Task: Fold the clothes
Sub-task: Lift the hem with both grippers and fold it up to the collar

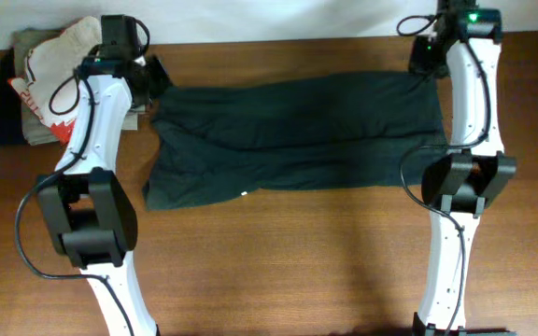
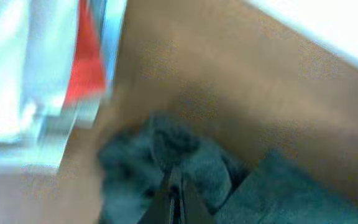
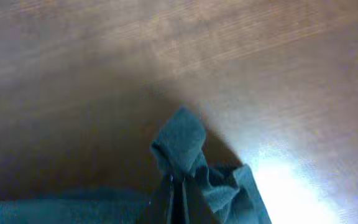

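The cloth is still spread out, so the left gripper needs to pull its corner back over the garment's near part next and let go of it.
A dark green garment is held up by its far edge, its near part resting on the wooden table. My left gripper is shut on its far left corner, and the bunched cloth shows around the closed fingers in the left wrist view. My right gripper is shut on its far right corner, and a pinched peak of cloth rises above the closed fingers in the right wrist view.
A pile of other clothes, beige, white with red print and black, sits at the far left corner of the table; its white and red fabric shows blurred in the left wrist view. Bare wood fills the near half.
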